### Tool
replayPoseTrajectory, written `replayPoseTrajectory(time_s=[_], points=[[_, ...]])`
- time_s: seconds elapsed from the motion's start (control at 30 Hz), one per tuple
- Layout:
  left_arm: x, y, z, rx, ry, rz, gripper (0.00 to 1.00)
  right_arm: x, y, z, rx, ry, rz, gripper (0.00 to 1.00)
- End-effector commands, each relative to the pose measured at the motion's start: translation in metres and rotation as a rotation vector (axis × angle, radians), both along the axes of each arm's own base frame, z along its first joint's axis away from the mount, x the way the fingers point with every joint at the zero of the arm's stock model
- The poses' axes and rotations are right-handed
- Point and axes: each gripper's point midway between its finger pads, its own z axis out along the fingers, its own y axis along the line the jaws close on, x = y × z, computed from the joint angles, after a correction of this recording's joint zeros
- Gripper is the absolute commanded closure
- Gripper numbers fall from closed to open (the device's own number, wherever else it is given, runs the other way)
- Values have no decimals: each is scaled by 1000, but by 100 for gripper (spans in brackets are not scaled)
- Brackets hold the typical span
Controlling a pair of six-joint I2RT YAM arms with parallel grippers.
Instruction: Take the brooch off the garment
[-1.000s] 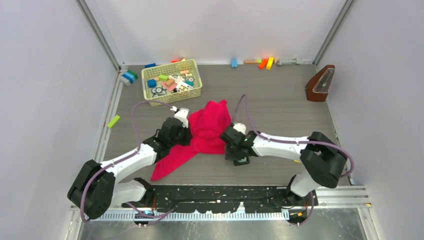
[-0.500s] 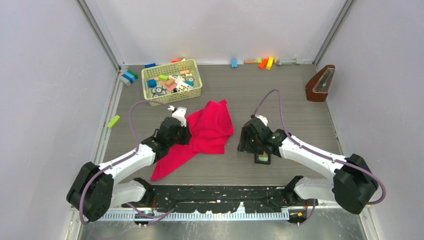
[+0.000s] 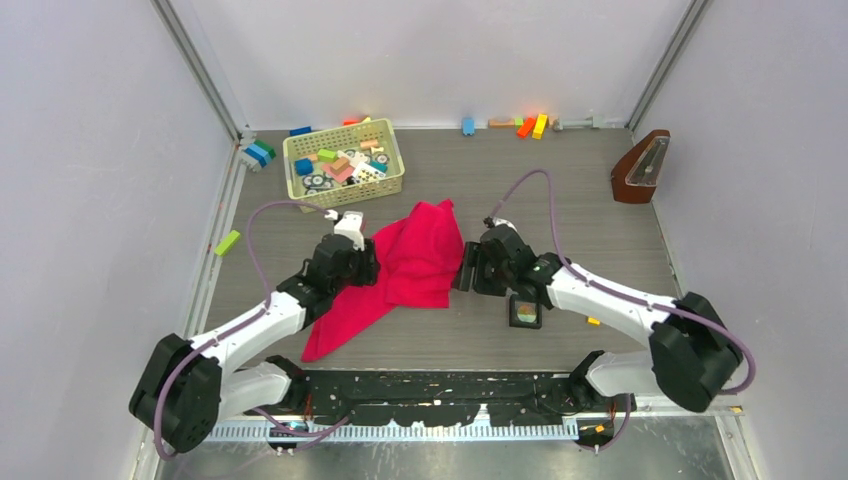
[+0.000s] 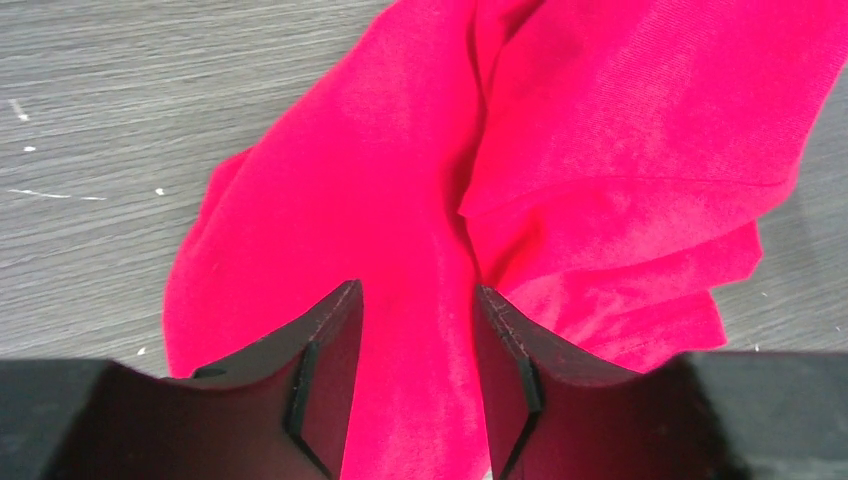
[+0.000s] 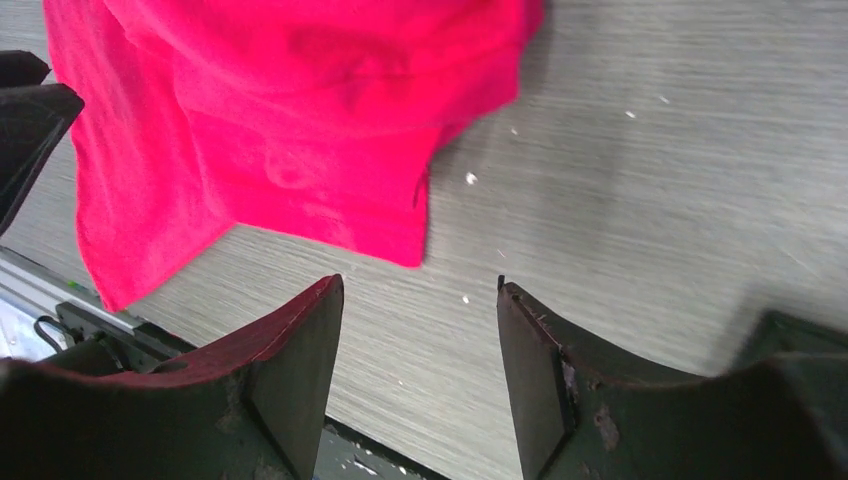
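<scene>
My right gripper moves down toward the left in the top view next, onto the garment's nearest folded edge, because its open fingers hang over bare table.
The crimson-pink garment [image 3: 420, 262] lies crumpled mid-table. It also fills the left wrist view [image 4: 560, 150] and the top left of the right wrist view [image 5: 250, 120]. A tiny pale greenish disc, seemingly the brooch [image 3: 524, 313], lies in a small black square tray [image 3: 513, 322] right of the garment. My left gripper [image 3: 368, 264] is open over the garment's left part, with cloth between its jaws [image 4: 415, 290]. My right gripper [image 3: 465, 272] is open and empty [image 5: 418, 283] just off the garment's right edge, over bare table. Folds show in the cloth.
A pale green basket [image 3: 345, 188] of toy blocks stands at the back left. Loose blocks [image 3: 531, 125] lie along the back wall and a green one [image 3: 227, 242] lies at the left. A brown metronome [image 3: 641, 167] stands at the back right. A black rail [image 3: 450, 390] runs along the near edge.
My right gripper moved the black tray right, away from the garment's edge, then went back left to the garment's right edge. The tray now lies uncovered. The left arm shifted slightly.
</scene>
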Motion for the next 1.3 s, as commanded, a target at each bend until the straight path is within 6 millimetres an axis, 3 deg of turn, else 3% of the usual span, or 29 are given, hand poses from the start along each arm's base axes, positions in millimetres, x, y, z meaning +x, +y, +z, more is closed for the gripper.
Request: replayPoseTrajectory(time_s=[0.0, 0.17, 0.33, 0.47, 0.5, 0.63, 0.8, 0.87, 0.97, 1.13, 1.27], points=[[4, 19, 9, 6, -43, 89, 51, 32, 39, 19, 115, -69, 18, 38], [6, 38, 12, -8, -54, 169, 44, 46, 58, 6, 123, -51, 30, 40], [8, 63, 0, -1, -1, 300, 25, 53, 67, -16, 102, -9, 27, 48], [11, 69, -14, -36, 67, 328, 23, 57, 76, -23, 113, 19, 28, 59], [12, 69, -17, -48, 87, 329, 23, 58, 78, -24, 116, 23, 27, 68], [13, 70, -27, -69, 137, 335, 23, 63, 73, -10, 112, -15, 3, 97], [14, 64, -34, -112, 179, 309, 25, 64, 41, 15, 26, -83, -47, 100], [14, 60, -38, -129, 200, 288, 30, 63, 26, 36, 16, -126, -73, 100], [12, 51, -42, -138, 231, 229, 47, 59, 2, 48, -24, -152, -118, 100], [16, 48, -33, -128, 204, 182, 97, 53, -42, 70, -87, -205, -232, 100], [20, 57, -17, -136, 118, 234, 100, 47, -75, 80, -121, -202, -317, 100]])
